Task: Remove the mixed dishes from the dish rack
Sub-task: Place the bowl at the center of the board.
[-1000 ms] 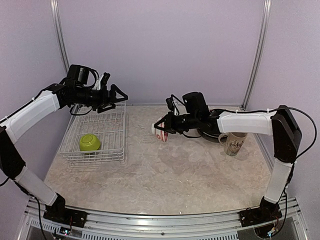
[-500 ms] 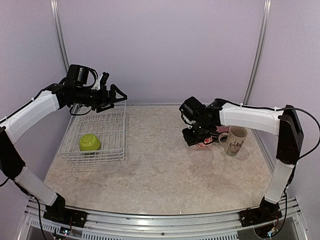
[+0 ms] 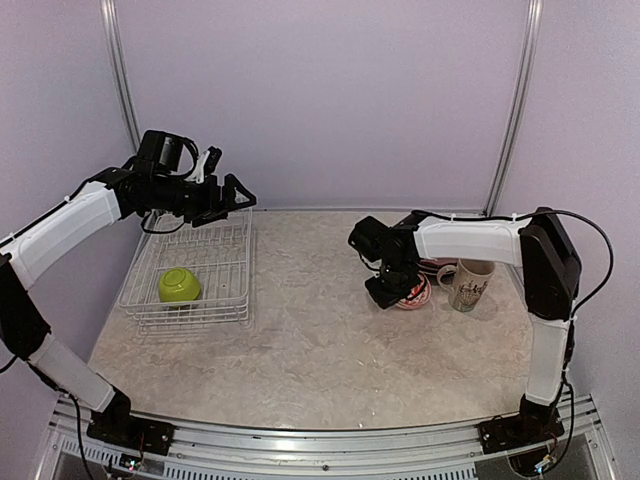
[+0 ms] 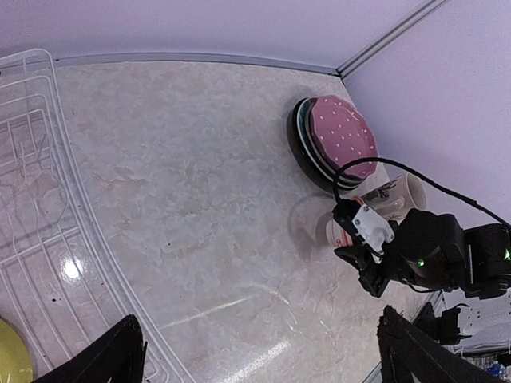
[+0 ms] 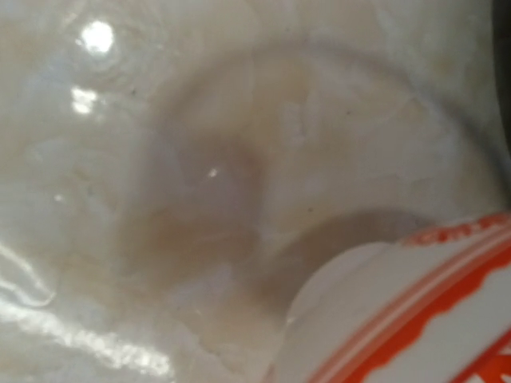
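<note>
The bowl hangs just above the bare tabletop beside the cream mug, so next my right gripper needs to go down a little to that spot and let go of the bowl's rim.
The white wire dish rack [image 3: 215, 262] stands at the left and holds only the lime-green bowl [image 3: 179, 285]. My left gripper [image 3: 236, 194] hovers open and empty above the rack's far right corner; in the left wrist view [image 4: 259, 339] its jaws are wide apart over bare table. My right gripper [image 3: 388, 290] is low at the right and shut on the small white-and-red bowl [image 3: 414, 293], which rests on or just above the table. That bowl fills the lower right of the right wrist view [image 5: 415, 319]; my fingers are hidden there. The cream mug [image 3: 470, 283] stands beside it.
A stack of plates with the pink polka-dot plate [image 4: 343, 136] on top lies behind the small bowl and mug, near the back right corner. A rack edge [image 4: 48, 191] and a sliver of the lime bowl [image 4: 11, 359] show at left. Walls enclose the table.
My right gripper carried the small bowl from mid-air at the table's centre to the right and down beside the mug. The left arm has barely moved.
</note>
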